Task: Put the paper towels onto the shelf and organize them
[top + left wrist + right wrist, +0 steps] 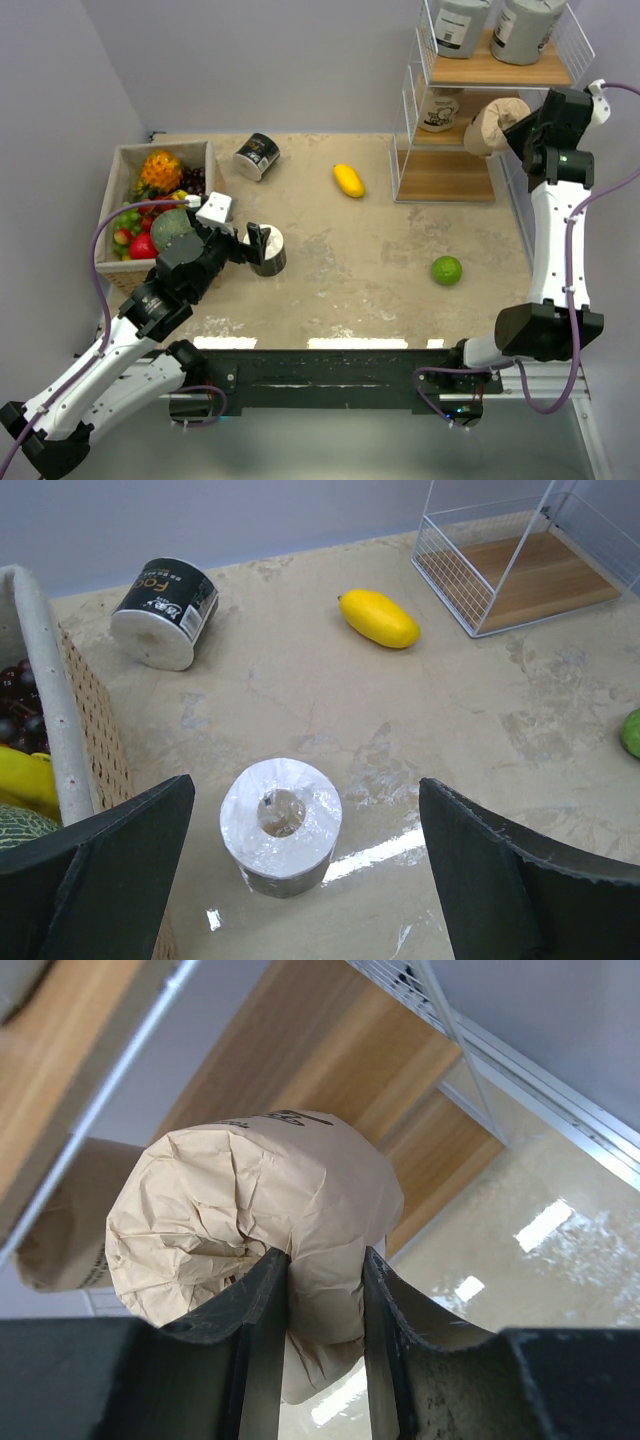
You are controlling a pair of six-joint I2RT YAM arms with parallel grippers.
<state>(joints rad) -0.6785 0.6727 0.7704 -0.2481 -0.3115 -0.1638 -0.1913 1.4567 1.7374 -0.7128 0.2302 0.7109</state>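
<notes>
I should move the second tan roll in my right gripper away from my base next, farther over the middle board [488, 117] [292, 1072] beside the first.
The shelf [445, 175] stands at the back right. Two grey paper towels [462, 25] [525, 30] stand on its top board, and a tan one [440, 108] on the middle board. My right gripper [515, 125] is shut on the second tan roll [492, 125] and holds it at the middle tier's open side. In the right wrist view the jaws [325, 1280] pinch its wrapping [260, 1200]. My left gripper [255, 245] is open above an upright black roll [270, 250]. That roll [281, 825] stands on the table beyond the fingertips, untouched. Another black roll [256, 156] lies on its side.
A yellow fruit [348, 180] lies mid-table and a green fruit [447, 270] lies nearer the front right. A low box of fruit [125, 160] stands at the left, close to my left gripper; its wall [50, 700] shows beside the left finger.
</notes>
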